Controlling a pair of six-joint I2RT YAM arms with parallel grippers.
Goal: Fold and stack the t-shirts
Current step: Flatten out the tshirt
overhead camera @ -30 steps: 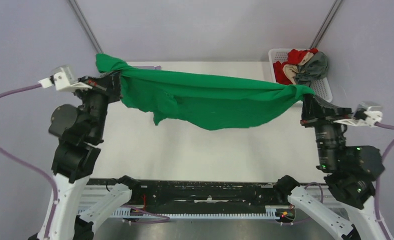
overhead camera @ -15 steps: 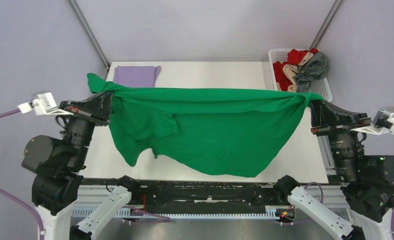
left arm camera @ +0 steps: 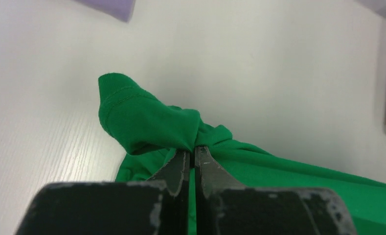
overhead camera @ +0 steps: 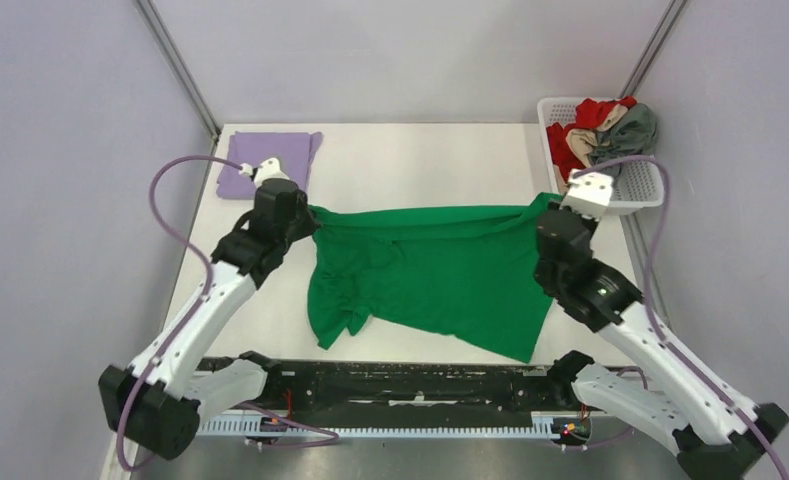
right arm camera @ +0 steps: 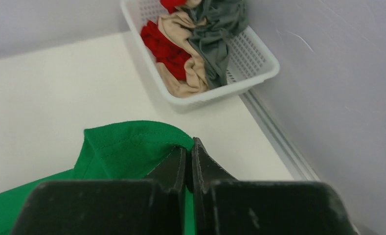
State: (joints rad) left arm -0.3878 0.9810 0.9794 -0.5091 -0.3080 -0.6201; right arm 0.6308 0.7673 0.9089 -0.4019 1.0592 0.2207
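Observation:
The green t-shirt reaches the near edge of the table. My left gripper will next move outward and down to the bare table beside the lavender t-shirt and let go of the green t-shirt's corner.
The bright green t-shirt lies spread on the white table, its far edge stretched between my two grippers. My left gripper is shut on its far left corner, seen bunched at the fingertips in the left wrist view. My right gripper is shut on its far right corner, which shows in the right wrist view. A folded lavender t-shirt lies at the table's far left. Red, beige and dark grey t-shirts are piled in the basket.
The white lattice basket stands at the table's far right corner and also shows in the right wrist view. Metal frame posts rise at both back corners. Purple cables loop from both wrists.
Both arms swung forward and down from a raised, wide stretch. The green t-shirt, hanging in the air before, now lies on the table with its far edge still held at both corners.

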